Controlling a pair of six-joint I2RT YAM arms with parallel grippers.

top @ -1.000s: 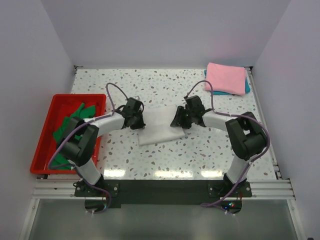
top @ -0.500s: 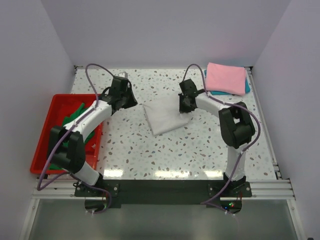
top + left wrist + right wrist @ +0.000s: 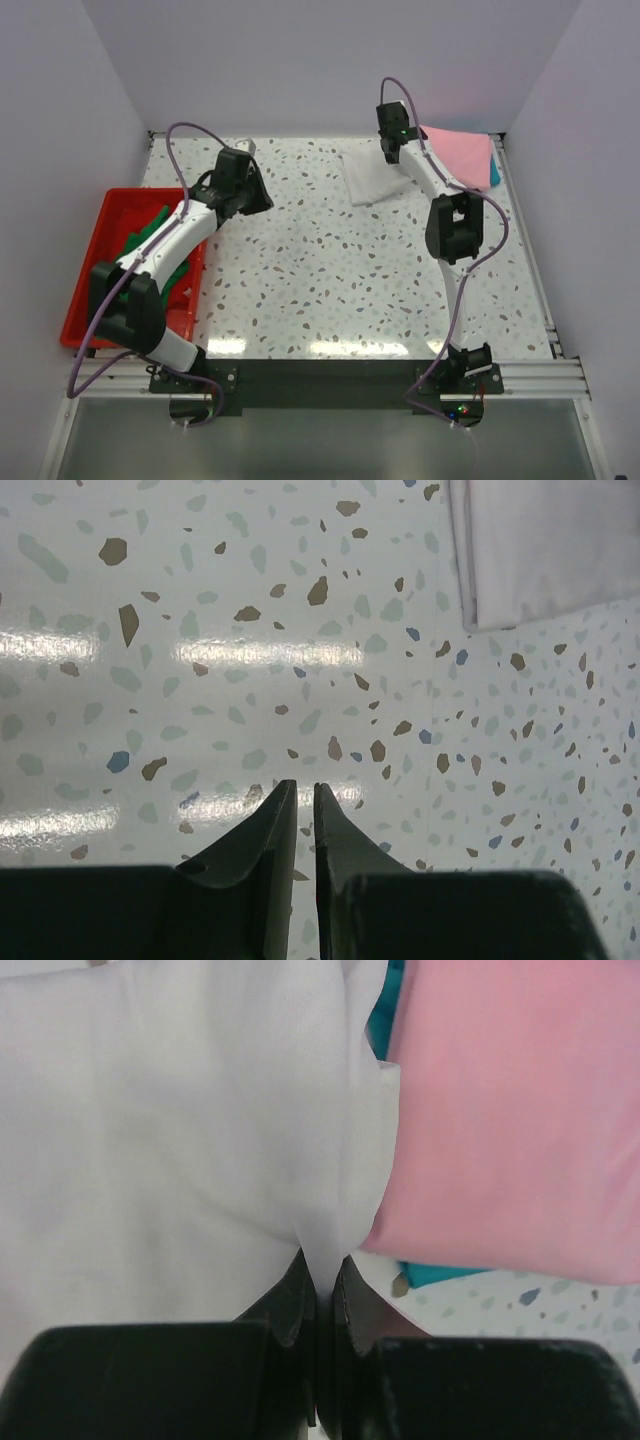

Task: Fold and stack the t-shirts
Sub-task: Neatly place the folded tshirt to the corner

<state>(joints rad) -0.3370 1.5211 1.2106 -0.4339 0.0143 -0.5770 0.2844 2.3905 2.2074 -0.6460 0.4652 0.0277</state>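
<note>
The robot's right gripper needs to lift the white t-shirt it holds over the pink t-shirt (image 3: pixel 458 154) (image 3: pixel 515 1110) next and release it there, as the pink one is already stacked on the teal t-shirt to that gripper's right in the top view.
The folded white t-shirt (image 3: pixel 372 176) lies at the back of the table, just left of the folded pink t-shirt (image 3: pixel 458 154), which rests on a teal one (image 3: pixel 494 172). My right gripper (image 3: pixel 393 145) is shut on the white shirt's edge; in the right wrist view the white cloth (image 3: pixel 180 1130) is pinched between the jaws (image 3: pixel 322 1278), with the pink shirt (image 3: pixel 510 1110) and a teal strip (image 3: pixel 440 1274) beside it. My left gripper (image 3: pixel 252 196) is shut and empty over bare table (image 3: pixel 300 792). Green t-shirts (image 3: pixel 150 240) lie in the red tray.
The red plastic tray (image 3: pixel 110 215) stands at the table's left edge. The white shirt's corner shows at the top right of the left wrist view (image 3: pixel 550 550). Speckled tabletop fills the middle and front.
My right gripper has dragged the folded white shirt from the table's middle to the back right, next to the pink shirt. My left gripper let go and drew back to the left.
</note>
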